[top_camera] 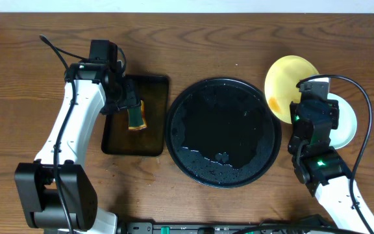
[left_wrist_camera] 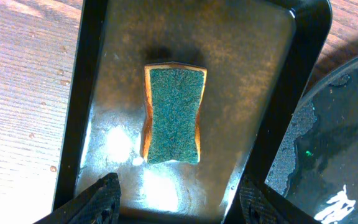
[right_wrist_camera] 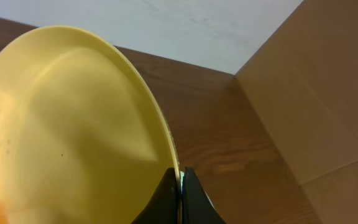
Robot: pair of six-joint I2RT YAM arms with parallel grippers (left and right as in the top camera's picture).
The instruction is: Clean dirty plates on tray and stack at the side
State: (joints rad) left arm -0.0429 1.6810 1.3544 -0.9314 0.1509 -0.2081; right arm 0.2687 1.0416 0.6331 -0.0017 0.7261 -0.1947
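Note:
The robot's right hand will next move to its right in the overhead view, go down and let go of the yellow plate (top_camera: 287,75) on top of the mint-white plate (top_camera: 345,121), which is below the hand in that view.
My right gripper (top_camera: 302,91) (right_wrist_camera: 180,177) is shut on the rim of the pale yellow plate (top_camera: 287,75) (right_wrist_camera: 73,124) and holds it tilted, just right of the round black tray (top_camera: 223,133). The plate has an orange smudge at its lower edge and small dark specks. One mint-white plate (top_camera: 348,123) lies on the wood under the right arm; any other plate is hidden. The black tray holds no plates, only water and foam. My left gripper (top_camera: 128,106) (left_wrist_camera: 176,186) is open and empty, just above a green-topped sponge (top_camera: 137,117) (left_wrist_camera: 173,115).
The sponge lies in a smaller rectangular dark tray (top_camera: 119,140) (left_wrist_camera: 247,74), wet inside, left of the round tray, whose edge also shows in the left wrist view (left_wrist_camera: 340,143). Brown wood tabletop (top_camera: 31,84) surrounds both. A pale wall runs along the far edge.

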